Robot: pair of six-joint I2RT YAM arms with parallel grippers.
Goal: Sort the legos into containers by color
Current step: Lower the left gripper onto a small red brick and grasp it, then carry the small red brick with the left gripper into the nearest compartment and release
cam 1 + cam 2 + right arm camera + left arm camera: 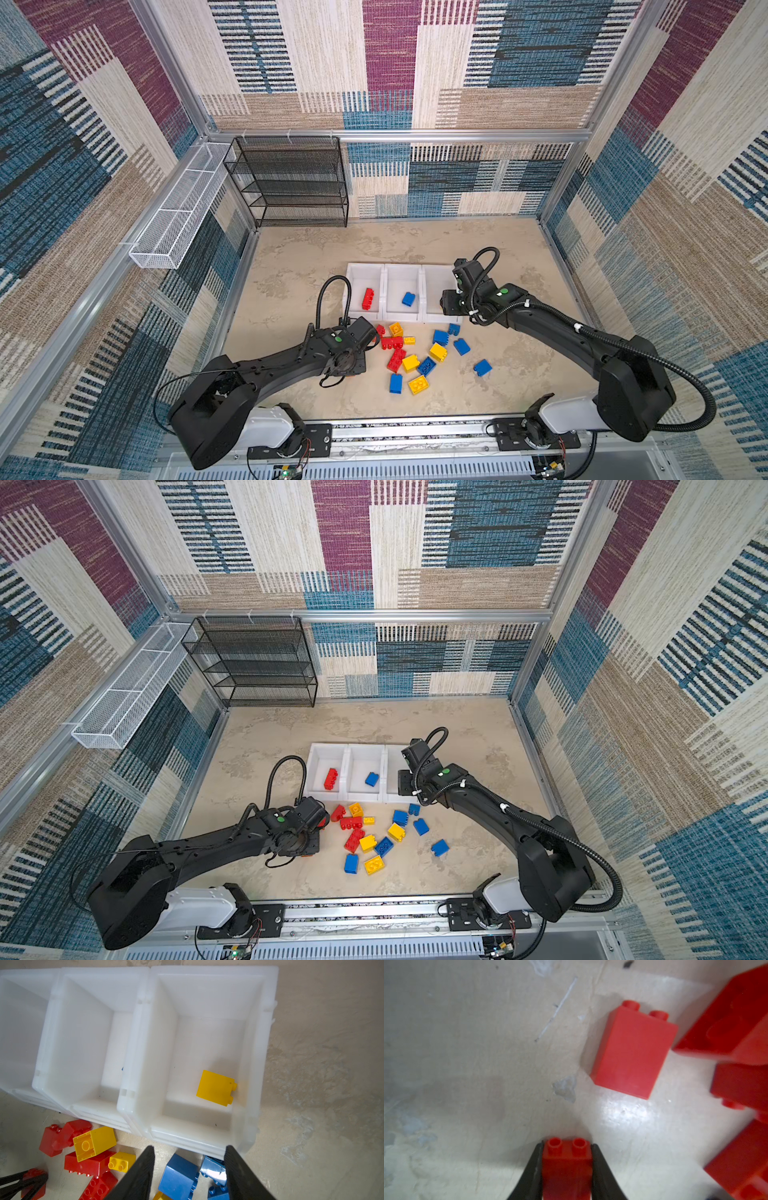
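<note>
The small lego goes up and outward in my left gripper next, over the container holding the matching red lego [365,291], outward of the gripper, for release.
In the left wrist view my left gripper [566,1145] is shut on a small red lego [566,1161], low over the floor, with another red lego [633,1051] lying just beyond it. The three white containers [365,267] stand in a row. The left one holds a red lego [368,298], the middle one a blue lego [408,299], and the right one a yellow lego [215,1087]. My right gripper [189,1148] hangs open and empty over the right container's front rim. Several loose red, yellow and blue legos [410,363] lie in front of the containers.
A black mesh rack [291,183] stands at the back left against the wall, and a long white wire basket [178,216] hangs on the left wall. One blue lego [482,367] lies apart to the right. The arms' base rail [415,432] runs along the front.
</note>
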